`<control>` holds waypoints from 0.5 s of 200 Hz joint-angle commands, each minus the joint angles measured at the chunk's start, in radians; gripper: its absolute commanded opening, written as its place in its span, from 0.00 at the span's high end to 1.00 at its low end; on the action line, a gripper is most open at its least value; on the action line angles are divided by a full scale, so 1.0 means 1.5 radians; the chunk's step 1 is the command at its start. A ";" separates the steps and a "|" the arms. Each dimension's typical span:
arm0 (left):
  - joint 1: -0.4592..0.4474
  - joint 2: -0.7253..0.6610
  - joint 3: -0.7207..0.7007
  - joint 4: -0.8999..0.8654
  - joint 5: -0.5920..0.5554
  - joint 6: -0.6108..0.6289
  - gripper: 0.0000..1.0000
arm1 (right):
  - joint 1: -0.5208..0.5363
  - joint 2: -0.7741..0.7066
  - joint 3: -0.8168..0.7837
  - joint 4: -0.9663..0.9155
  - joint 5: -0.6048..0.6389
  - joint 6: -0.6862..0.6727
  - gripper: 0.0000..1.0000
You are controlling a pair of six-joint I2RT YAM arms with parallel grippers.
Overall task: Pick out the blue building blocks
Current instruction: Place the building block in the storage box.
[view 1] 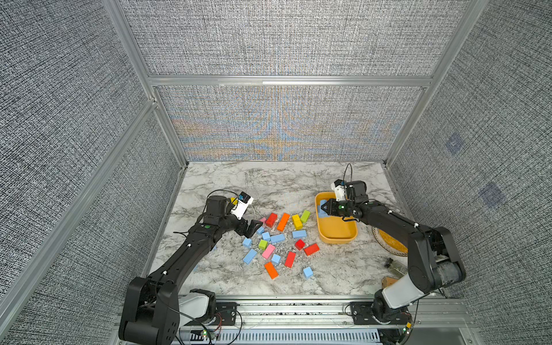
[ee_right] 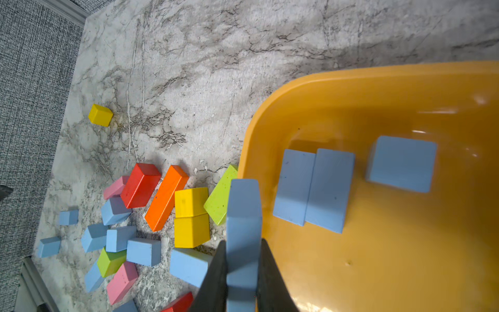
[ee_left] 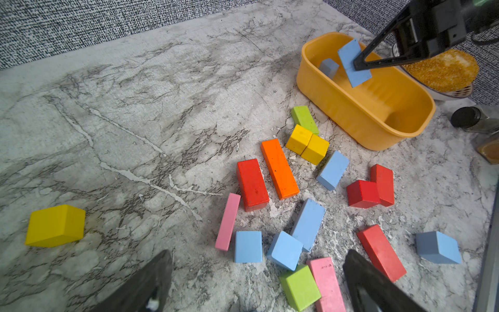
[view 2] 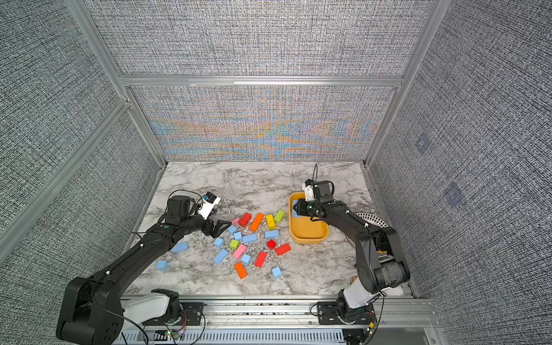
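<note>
My right gripper should next move in past the tub's rim and lower the oblong block to release it; the tub's bare bottom is below the gripper beside blue blocks.
Several light blue building blocks lie among the mixed pile in mid-table, such as a brick [view 1: 277,238] and a cube [view 1: 307,272]; two more [view 2: 180,247] [view 2: 162,265] sit beside the left arm. My right gripper [ee_right: 243,243] is shut on a blue oblong block [ee_right: 244,210], held over the rim of the yellow tub [ee_right: 351,89]. Three blue blocks [ee_right: 330,189] lie inside the tub. My left gripper [ee_left: 259,255] hangs open just above the pile's left edge, with blue cubes [ee_left: 285,250] on the table between its fingers.
Red [view 1: 271,219], orange [view 1: 283,221], yellow [view 1: 296,221], green [view 1: 305,215] and pink [view 1: 268,251] blocks mix with the blue ones. A lone yellow cube [ee_left: 55,225] lies left of the pile. A plate [view 1: 391,243] and a dark-capped jar [view 1: 394,265] stand right of the tub.
</note>
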 commanded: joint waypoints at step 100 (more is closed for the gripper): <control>0.000 0.000 -0.006 0.011 0.027 0.011 0.00 | 0.000 0.066 0.069 -0.138 0.148 -0.077 0.90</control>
